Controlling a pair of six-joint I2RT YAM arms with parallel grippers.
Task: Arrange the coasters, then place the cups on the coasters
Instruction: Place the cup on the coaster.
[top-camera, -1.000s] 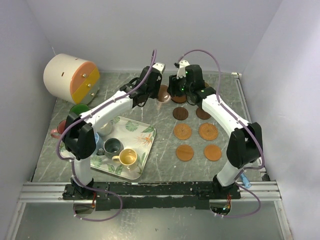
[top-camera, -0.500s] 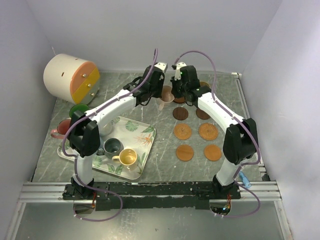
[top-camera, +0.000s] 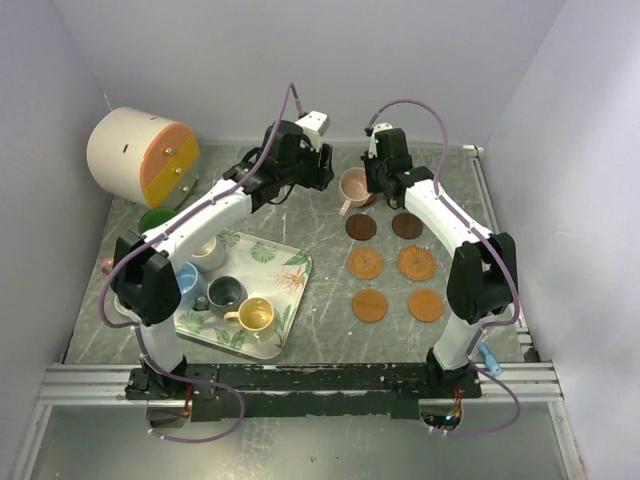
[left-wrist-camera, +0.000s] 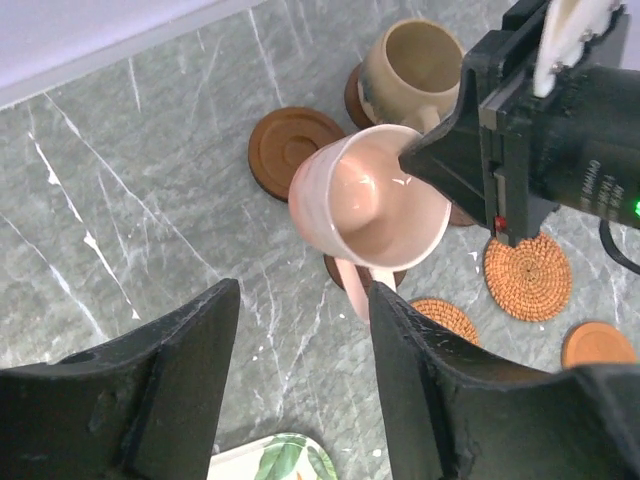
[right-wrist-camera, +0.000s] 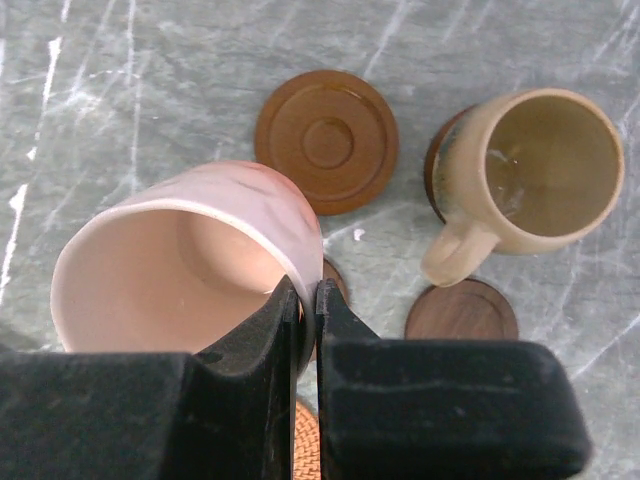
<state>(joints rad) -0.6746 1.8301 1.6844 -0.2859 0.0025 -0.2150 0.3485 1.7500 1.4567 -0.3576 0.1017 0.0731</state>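
I should move the pink cup (top-camera: 352, 186) in my right gripper outward and then down next, and release it on the dark coaster beside the tan cup, since that coaster is empty.
The pink cup (top-camera: 352, 186) hangs tilted in the air, and my right gripper (top-camera: 373, 184) is shut on its rim (right-wrist-camera: 305, 290). In the right wrist view the pink cup (right-wrist-camera: 190, 260) fills the left side. My left gripper (top-camera: 320, 166) stands open just left of it; in its own view the left gripper (left-wrist-camera: 305, 295) has nothing between its fingers and the pink cup (left-wrist-camera: 370, 205) hangs beyond the tips. A tan cup (right-wrist-camera: 530, 165) stands on a dark coaster (left-wrist-camera: 352, 95) at the back. Beside it lies an empty dark coaster (right-wrist-camera: 327, 140). More coasters (top-camera: 365, 264) lie in two columns.
The leaf-print tray (top-camera: 275, 258) at the near left carries a dark grey cup (top-camera: 225, 293), a yellow cup (top-camera: 255, 315), a light blue cup (top-camera: 186, 281) and a cream cup (top-camera: 208, 252). A green cup (top-camera: 158, 218) sits behind it. A big white-and-orange cylinder (top-camera: 140, 155) stands at the back left.
The pink cup passed from the left gripper to the right. The right jaws shut on its rim, the left jaws opened and drew back left, and the cup moved right.
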